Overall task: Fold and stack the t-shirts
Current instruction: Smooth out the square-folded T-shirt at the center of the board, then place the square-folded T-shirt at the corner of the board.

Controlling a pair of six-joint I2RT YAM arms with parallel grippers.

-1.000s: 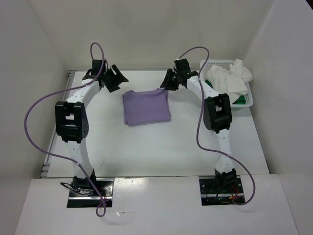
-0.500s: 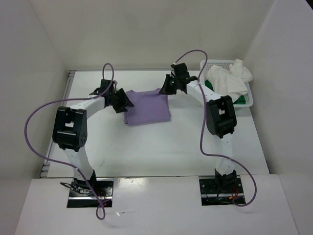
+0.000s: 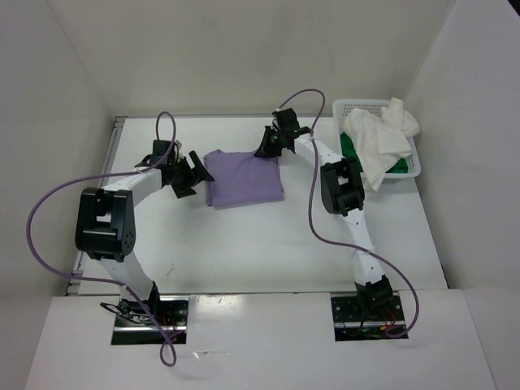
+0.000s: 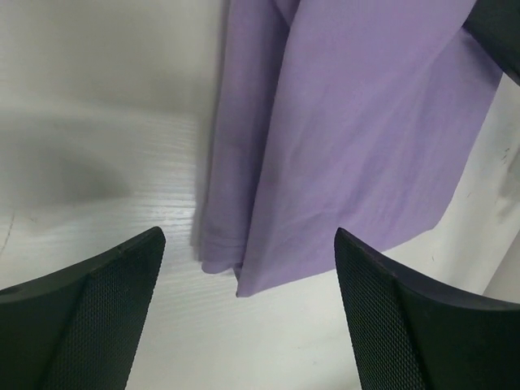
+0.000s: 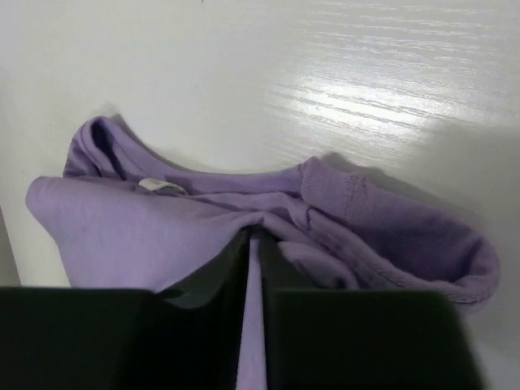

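Note:
Next, my left gripper moves outward and down onto the lavender purple t-shirt's nearest side edge, as the top layer stops short of the cloth beneath.
The lavender purple t-shirt [image 3: 242, 178] lies folded into a rough square at the table's middle back. My right gripper [image 3: 267, 149] is shut on its far right corner; the right wrist view shows purple cloth [image 5: 162, 219] pinched between the closed fingers, near the collar label. My left gripper [image 3: 192, 171] is open and empty, just left of the shirt's left edge; in the left wrist view the shirt's near corner [image 4: 244, 276] lies between the spread fingers. The white t-shirt [image 3: 378, 138] is heaped in the basket over the bright green t-shirt [image 3: 400, 165].
The white perforated basket [image 3: 410, 169] stands at the back right corner. White walls enclose the table on the left, back and right. Purple cables loop from both arms.
My left gripper swung in to the shirt's left edge, then drew back slightly left. My right gripper moved left along the shirt's far edge, and closed on the cloth corner.

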